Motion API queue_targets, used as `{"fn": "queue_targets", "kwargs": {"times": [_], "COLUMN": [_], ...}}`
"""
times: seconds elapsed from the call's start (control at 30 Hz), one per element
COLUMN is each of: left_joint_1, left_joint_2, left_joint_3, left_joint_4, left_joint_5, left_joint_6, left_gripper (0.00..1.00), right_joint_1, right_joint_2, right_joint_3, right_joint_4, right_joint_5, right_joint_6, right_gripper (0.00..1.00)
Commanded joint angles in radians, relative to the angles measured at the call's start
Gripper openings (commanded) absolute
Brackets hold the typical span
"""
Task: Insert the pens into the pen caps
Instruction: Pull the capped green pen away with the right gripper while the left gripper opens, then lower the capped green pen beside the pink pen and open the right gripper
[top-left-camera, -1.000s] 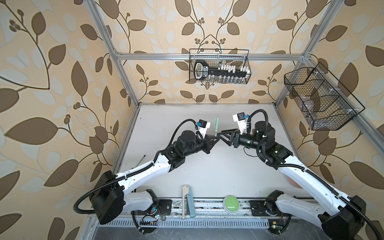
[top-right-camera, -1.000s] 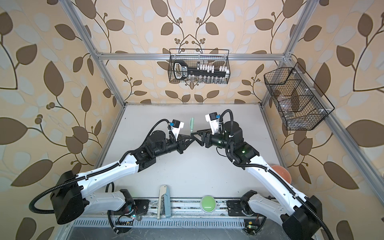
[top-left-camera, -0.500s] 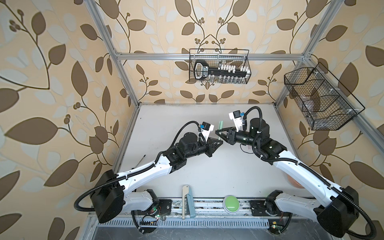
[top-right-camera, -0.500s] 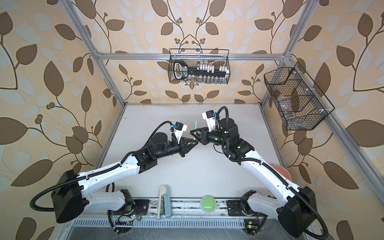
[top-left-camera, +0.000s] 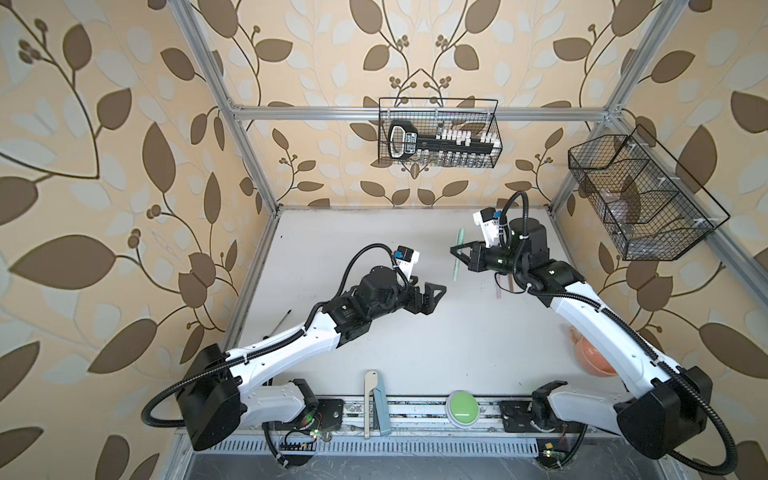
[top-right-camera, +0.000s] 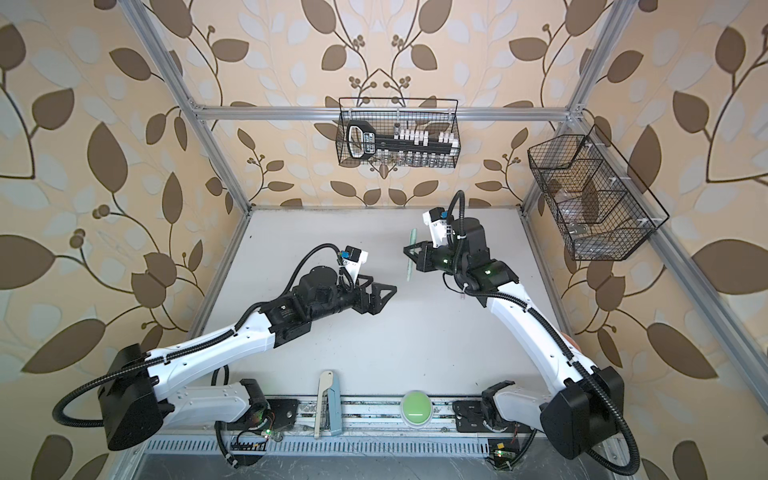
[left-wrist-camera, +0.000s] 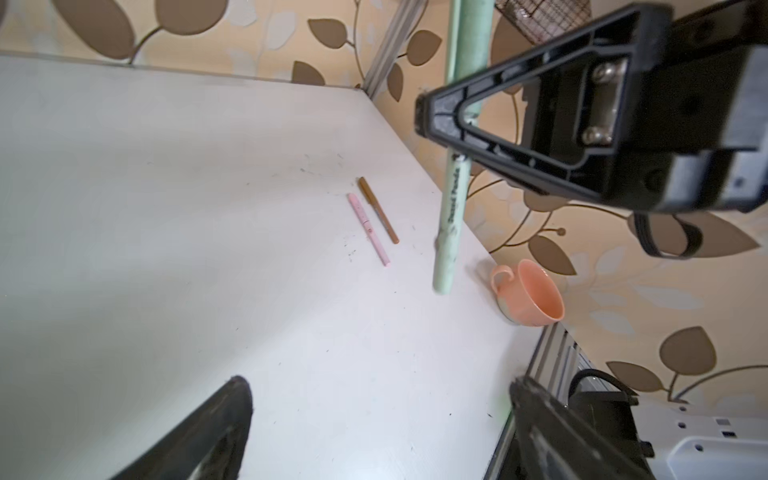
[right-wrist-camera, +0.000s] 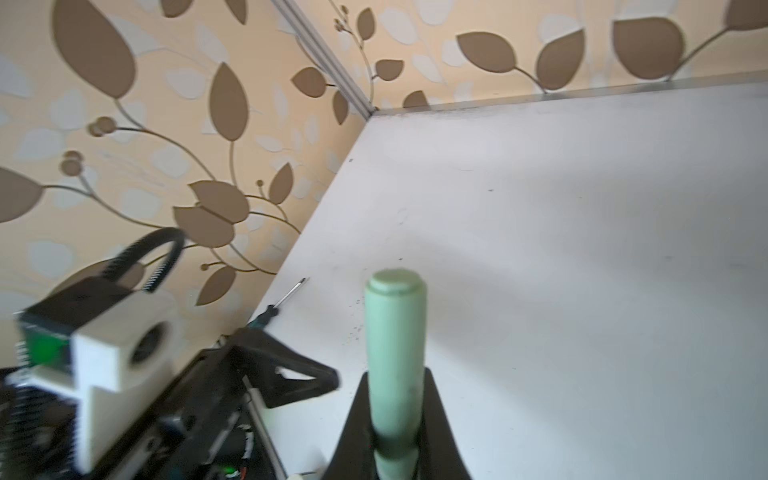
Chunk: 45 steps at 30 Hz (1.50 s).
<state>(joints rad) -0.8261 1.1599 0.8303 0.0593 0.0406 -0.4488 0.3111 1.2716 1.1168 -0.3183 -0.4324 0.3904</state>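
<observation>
I need to tilt my right gripper down and lower the capped green pen to the clear tabletop beside the pink pen to release it, because that spot is below.
My right gripper is shut on the pale green pen, held above the table at the back right. Its green cap sits on the pen's end and points at the right wrist camera. In the left wrist view the green pen hangs from the right gripper. My left gripper stands open and empty, apart from the pen, left of centre. The pink pen and the brown pen lie side by side on the table, each with a thicker cap section at one end.
A peach cup stands near the table's right edge. A screwdriver lies by the left edge. A beige and teal tool and a green button sit on the front rail. Wire baskets hang on the walls.
The grippers met mid-table a second ago. The left one has opened, let go and stayed almost in place. The right one has shut on the green pen and carried it right.
</observation>
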Motion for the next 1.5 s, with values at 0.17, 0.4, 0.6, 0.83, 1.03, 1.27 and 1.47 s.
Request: {"fn": "queue_targets", "kwargs": {"times": [0.17,0.4,0.6,0.83,1.03,1.27,1.47], "left_joint_1": [-0.003,0.001,0.005,0.008,0.018,0.145,0.477], "left_joint_2": [-0.227,-0.339,-0.371,-0.336,-0.313,-0.314,-0.249], "left_joint_3": [-0.003,-0.093,-0.131,-0.100,-0.103,-0.175,-0.487], "left_joint_4": [-0.529,-0.565,-0.582,-0.620,-0.615,-0.458,0.190], "left_joint_5": [-0.735,-0.864,-0.916,-0.930,-0.957,-1.019,-0.800], "left_joint_6": [-0.044,-0.037,-0.064,-0.034,-0.036,0.063,0.354], "left_gripper": [0.99,0.99,0.99,0.99,0.99,0.99,0.99], "right_joint_1": [-0.124,-0.180,-0.181,-0.176,-0.173,-0.173,-0.175], "right_joint_2": [0.274,0.520,0.600,0.652,0.621,0.422,0.050], "right_joint_3": [-0.011,0.043,0.062,0.087,0.088,0.032,-0.294], "right_joint_4": [-0.143,-0.105,-0.101,-0.112,-0.116,-0.046,0.270], "right_joint_5": [0.206,0.245,0.254,0.285,0.343,0.402,0.617], "right_joint_6": [-0.146,-0.184,-0.182,-0.172,-0.171,-0.170,-0.207], "right_gripper": [0.00,0.00,0.00,0.16,0.37,0.59,0.63]}}
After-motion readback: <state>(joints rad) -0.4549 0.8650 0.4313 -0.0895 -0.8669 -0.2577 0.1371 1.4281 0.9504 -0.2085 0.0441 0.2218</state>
